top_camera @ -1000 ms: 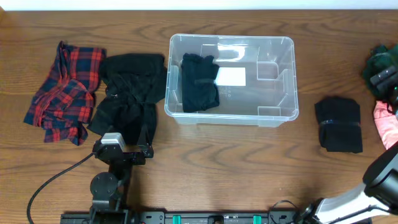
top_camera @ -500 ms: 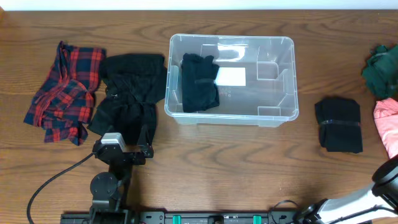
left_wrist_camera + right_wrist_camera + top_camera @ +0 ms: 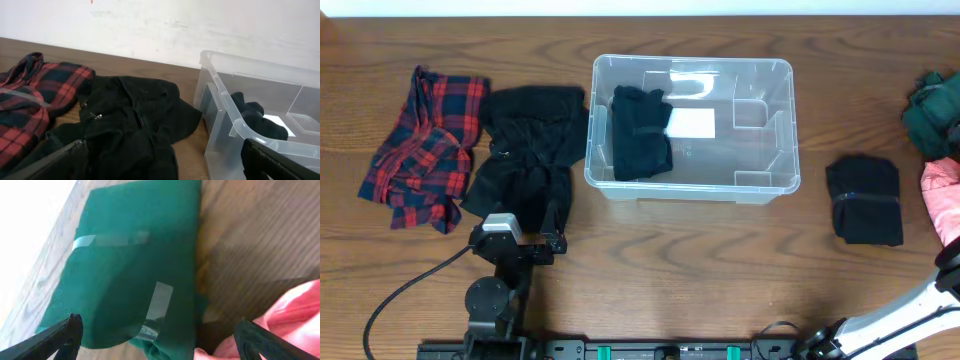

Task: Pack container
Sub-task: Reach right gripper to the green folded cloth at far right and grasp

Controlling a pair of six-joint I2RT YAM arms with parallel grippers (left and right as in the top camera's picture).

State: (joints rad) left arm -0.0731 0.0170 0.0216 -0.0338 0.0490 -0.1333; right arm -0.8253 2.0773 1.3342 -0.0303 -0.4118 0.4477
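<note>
My right gripper is open and will next lower its fingers outward to the green garment (image 3: 130, 265), onto its taped near end (image 3: 161, 341), where the cloth gets narrow. The garment lies outward and below.
The clear container (image 3: 786, 120) stands at the table's middle, with a folded black garment (image 3: 640, 132) in its left part and a white label (image 3: 691, 123) on its base. It also shows in the left wrist view (image 3: 220, 80). My left gripper (image 3: 516, 240) is open and empty, well above the near edge of a loose black garment (image 3: 525, 150), which also shows in the left wrist view (image 3: 130, 125). My right gripper (image 3: 165, 340) is open and empty near a taped green garment (image 3: 130, 265), with a pink garment (image 3: 295, 315) beside it.
A red plaid garment (image 3: 425, 150) lies at the far left. A folded black bundle (image 3: 865, 200) lies right of the container. The green garment (image 3: 930, 105) and pink garment (image 3: 942, 195) lie at the right edge. The right arm (image 3: 945, 290) shows at the bottom right corner.
The right arm has swung out to the right and its gripper has left the overhead view, uncovering the green garment. The left arm has not moved.
</note>
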